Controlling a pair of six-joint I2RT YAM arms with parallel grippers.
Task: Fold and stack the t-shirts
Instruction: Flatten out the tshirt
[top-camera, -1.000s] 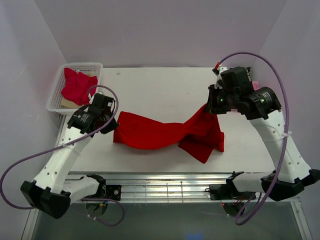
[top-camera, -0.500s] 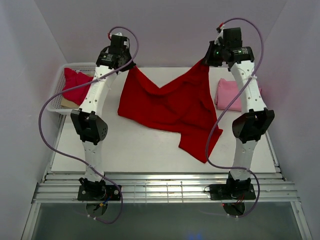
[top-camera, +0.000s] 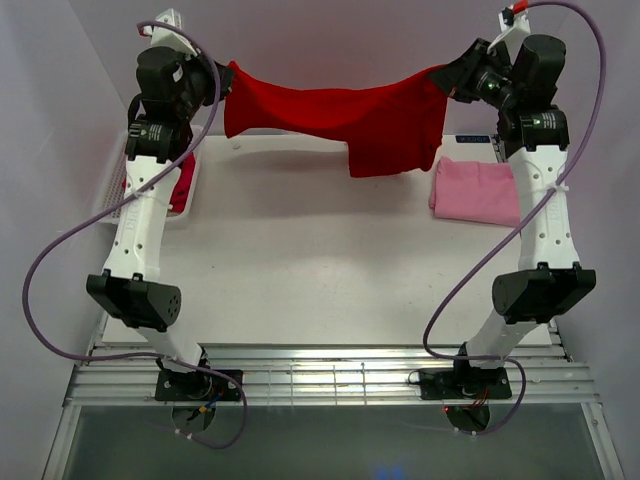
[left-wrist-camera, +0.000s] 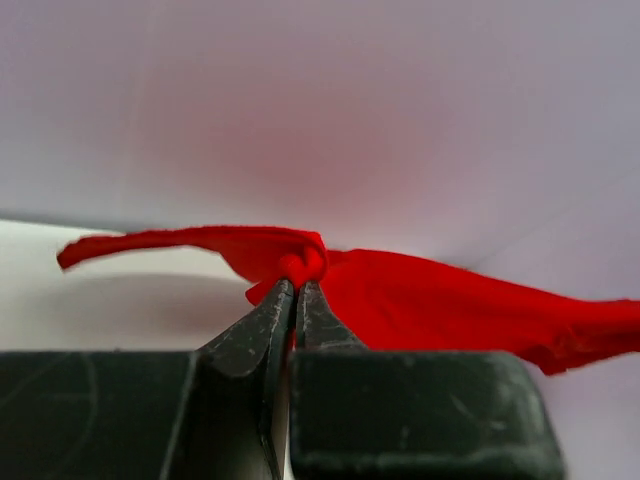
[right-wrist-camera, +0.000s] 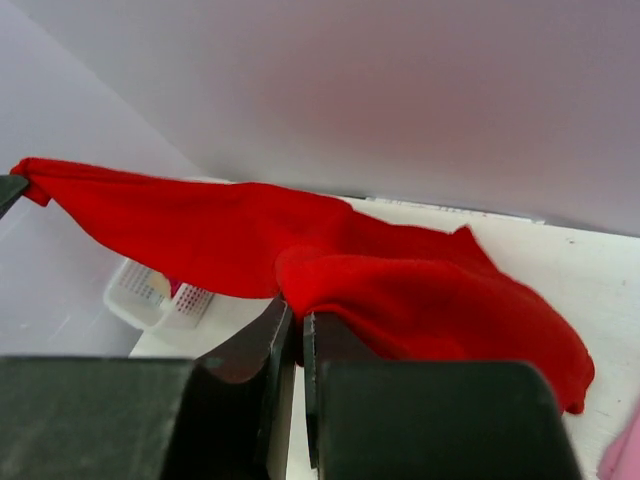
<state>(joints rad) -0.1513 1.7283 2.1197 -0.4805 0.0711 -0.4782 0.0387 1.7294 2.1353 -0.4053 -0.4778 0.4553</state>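
I need to lower my left gripper backward toward the base next, lay the red t-shirt on the bare near tabletop below, and let go.
A bright red t-shirt hangs stretched in the air across the back of the table, held at both ends. My left gripper is shut on its left end, and my right gripper is shut on its right end. The cloth sags in the middle, and a flap droops lower on the right. A folded light pink t-shirt lies flat on the table at the right, below my right arm. A crimson t-shirt shows in the white basket, mostly hidden by my left arm.
The white mesh basket stands at the table's back left corner. Purple-grey walls close in the back and sides. Both arms reach tall from the near edge, with cables looping beside them.
Both grippers have risen high and moved toward the back wall, lifting the red t-shirt off the table. It went from lying crumpled to hanging stretched between them.
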